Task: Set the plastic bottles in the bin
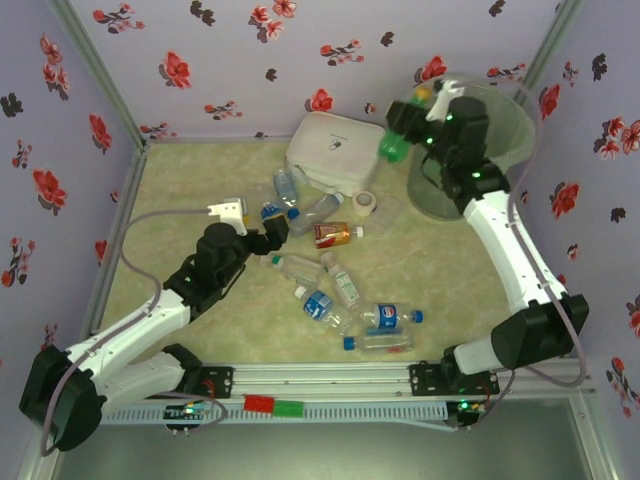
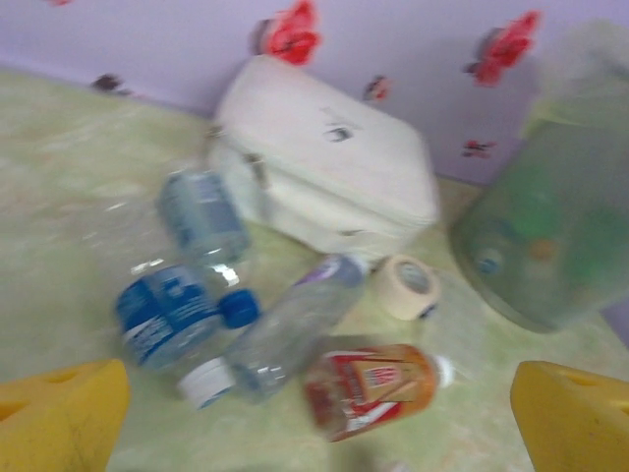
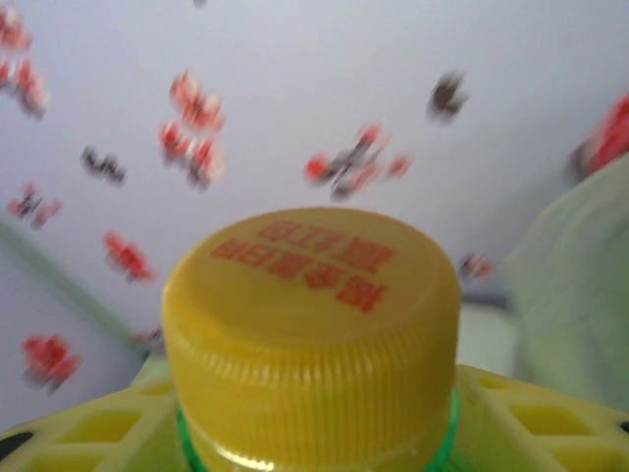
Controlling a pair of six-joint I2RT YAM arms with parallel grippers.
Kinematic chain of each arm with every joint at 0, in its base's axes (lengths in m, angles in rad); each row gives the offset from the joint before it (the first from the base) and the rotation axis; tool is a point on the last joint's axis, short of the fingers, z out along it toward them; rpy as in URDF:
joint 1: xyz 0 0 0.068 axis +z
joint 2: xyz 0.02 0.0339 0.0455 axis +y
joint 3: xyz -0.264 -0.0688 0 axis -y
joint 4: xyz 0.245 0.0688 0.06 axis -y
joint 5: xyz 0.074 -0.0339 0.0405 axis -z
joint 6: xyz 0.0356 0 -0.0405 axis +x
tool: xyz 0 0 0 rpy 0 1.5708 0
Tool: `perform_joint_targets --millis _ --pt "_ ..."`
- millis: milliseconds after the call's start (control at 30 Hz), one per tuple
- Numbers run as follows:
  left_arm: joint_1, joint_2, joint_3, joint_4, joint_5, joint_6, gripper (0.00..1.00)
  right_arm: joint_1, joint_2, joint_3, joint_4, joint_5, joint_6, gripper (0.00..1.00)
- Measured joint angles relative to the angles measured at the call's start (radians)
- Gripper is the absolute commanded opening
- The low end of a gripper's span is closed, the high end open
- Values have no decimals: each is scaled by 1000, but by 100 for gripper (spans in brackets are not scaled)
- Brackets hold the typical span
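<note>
Next, my right gripper carries the green plastic bottle (image 1: 392, 149) sideways over the bin's opening (image 1: 502, 122) and lets go of it inside. The green bottle still hangs outside the bin's side.
My right gripper (image 1: 403, 128) is shut on a green plastic bottle (image 1: 392, 149), held in the air just left of the bin (image 1: 505, 118). Its yellow cap (image 3: 314, 324) sits between my yellow fingers (image 3: 84, 433), with the bin's wall (image 3: 580, 295) to the right. My left gripper (image 1: 277, 231) stands open and empty high over the table, to the left of an amber bottle (image 2: 378, 388). Beyond it lie a clear bottle (image 2: 290, 329) and two blue-labelled bottles (image 2: 162, 310) (image 2: 201, 211). Several more clear bottles (image 1: 390, 318) lie nearer the front.
A white rounded box (image 1: 335, 150) stands at the back centre, left of the bin. A small tape roll (image 1: 365, 203) lies between the box and the amber bottle (image 1: 335, 234). Floral walls close in the table on three sides.
</note>
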Motion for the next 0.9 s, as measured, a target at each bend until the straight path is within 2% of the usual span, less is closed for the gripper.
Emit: perform_joint_targets --millis 133,333,600,900 --pt "27 -3 -47 -26 -13 -66 100 -63 21 128 -33 157 -88 49" --pt "28 10 -53 -40 -4 -99 100 -118 162 251 -55 341 -198 49" --pt "35 73 -31 -47 36 -98 100 -167 370 287 -167 428 -243 54" --pt "35 110 10 -64 90 -93 100 -185 458 289 -269 432 -225 84"
